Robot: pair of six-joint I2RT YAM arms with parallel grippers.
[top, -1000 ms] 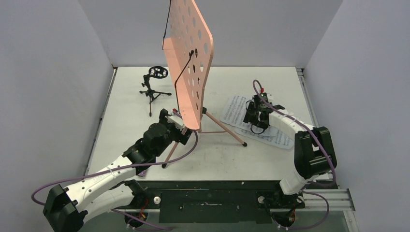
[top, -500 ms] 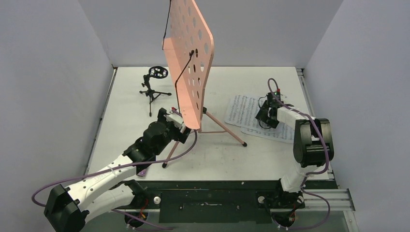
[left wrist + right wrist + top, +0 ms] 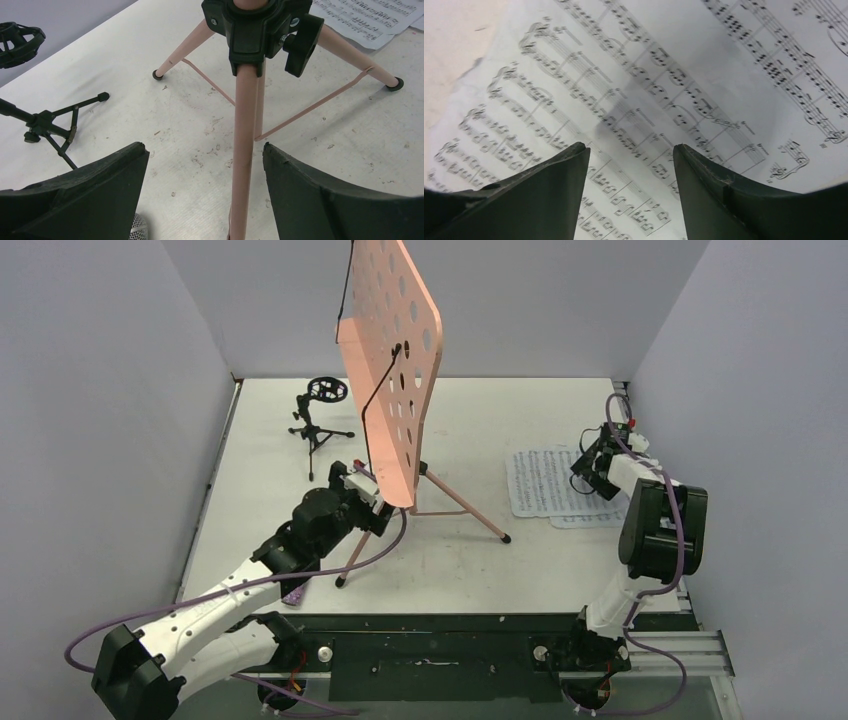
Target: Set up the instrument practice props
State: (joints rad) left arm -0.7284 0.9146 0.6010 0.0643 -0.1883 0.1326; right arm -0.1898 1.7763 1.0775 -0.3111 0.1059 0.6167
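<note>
My left gripper shifts to the right in the wrist view and closes next, as the stand's near leg [image 3: 362, 543] [image 3: 242, 157] runs between its fingers, off-centre that way.
The pink perforated music stand [image 3: 392, 370] stands upright mid-table on its tripod. My left gripper [image 3: 365, 495] is at its near leg [image 3: 243, 150]; that leg runs between the wide-open fingers, close to the right finger [image 3: 320, 195] with a gap. The microphone's grey mesh head [image 3: 137, 231] peeks beside the left finger, and its purple body [image 3: 296, 593] lies under the left arm. The black mic stand [image 3: 320, 420] stands at the back left. My right gripper [image 3: 592, 468] hangs open just over the white sheet-music pages [image 3: 545, 485], tips at the paper [image 3: 674, 75].
The table's right rail [image 3: 628, 410] is close beside the right gripper. The stand's other legs [image 3: 470, 510] spread toward the pages. Grey walls enclose the table on three sides.
The right arm swung right toward the table's edge, and the sheet-music pages slid right with it. The left arm has barely moved.
</note>
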